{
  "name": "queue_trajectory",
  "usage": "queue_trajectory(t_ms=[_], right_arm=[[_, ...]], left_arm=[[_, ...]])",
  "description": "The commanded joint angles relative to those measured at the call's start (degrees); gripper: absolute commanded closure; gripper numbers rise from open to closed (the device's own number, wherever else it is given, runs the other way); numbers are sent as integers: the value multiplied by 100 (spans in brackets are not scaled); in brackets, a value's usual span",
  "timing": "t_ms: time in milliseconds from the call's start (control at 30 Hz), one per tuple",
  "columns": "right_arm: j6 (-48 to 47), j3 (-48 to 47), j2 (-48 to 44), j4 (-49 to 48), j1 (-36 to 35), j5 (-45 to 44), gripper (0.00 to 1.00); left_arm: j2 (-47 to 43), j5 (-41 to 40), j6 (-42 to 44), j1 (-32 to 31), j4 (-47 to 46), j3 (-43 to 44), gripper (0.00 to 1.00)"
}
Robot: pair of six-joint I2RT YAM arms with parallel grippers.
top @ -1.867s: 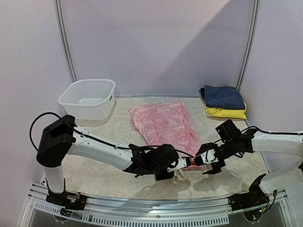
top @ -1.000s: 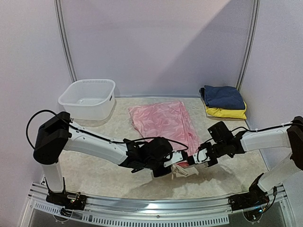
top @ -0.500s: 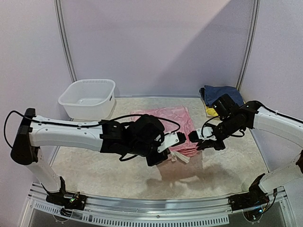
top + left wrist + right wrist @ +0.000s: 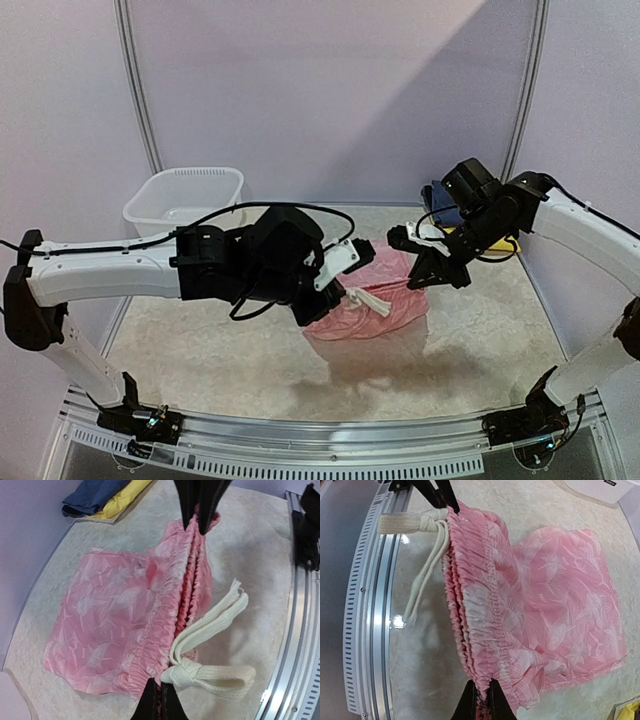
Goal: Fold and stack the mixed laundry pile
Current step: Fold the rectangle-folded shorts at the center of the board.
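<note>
The garment's lower part lies spread outward of the waistband. So next my right gripper will move its end of the waistband outward and down onto the garment's far edge (image 4: 388, 254) (image 4: 614, 630) and let it go.
The pink crinkly garment (image 4: 375, 308) hangs by its gathered waistband between my two grippers, above the middle of the table, and its lower part lies spread on the table. My left gripper (image 4: 342, 288) is shut on one end of the waistband (image 4: 161, 700), beside the knotted white drawstring (image 4: 210, 647). My right gripper (image 4: 408, 240) is shut on the other end (image 4: 481, 700). A folded navy garment (image 4: 92, 495) lies on a yellow one (image 4: 122, 497) at the far right corner; the right arm mostly hides them in the top view.
A white plastic basket (image 4: 185, 205) stands at the far left. A metal rail (image 4: 330, 445) runs along the table's near edge. Lilac walls close in the back and both sides.
Both grippers have lifted the pink garment's waistband from near the front edge and carried it up and toward the back. The cloth now doubles over itself.
</note>
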State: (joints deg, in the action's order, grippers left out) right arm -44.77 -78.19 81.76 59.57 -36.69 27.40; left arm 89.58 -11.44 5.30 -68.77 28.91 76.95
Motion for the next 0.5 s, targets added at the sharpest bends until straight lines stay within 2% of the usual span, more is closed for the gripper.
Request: queue_trajectory(t_ms=[0, 200, 367, 467], right_arm=[[433, -605, 539, -344, 239, -698, 100], [716, -1098, 1582, -1513, 639, -1001, 100], [1199, -1846, 2755, -1970, 988, -1011, 100], [1420, -2559, 3479, -1886, 1091, -1044, 100]], left_arm=[[122, -331, -10, 676, 80, 85, 100], [968, -305, -75, 1397, -422, 561, 100], [1830, -517, -237, 1842, -1002, 1046, 100], [2464, -415, -377, 2108, -972, 1548, 100]])
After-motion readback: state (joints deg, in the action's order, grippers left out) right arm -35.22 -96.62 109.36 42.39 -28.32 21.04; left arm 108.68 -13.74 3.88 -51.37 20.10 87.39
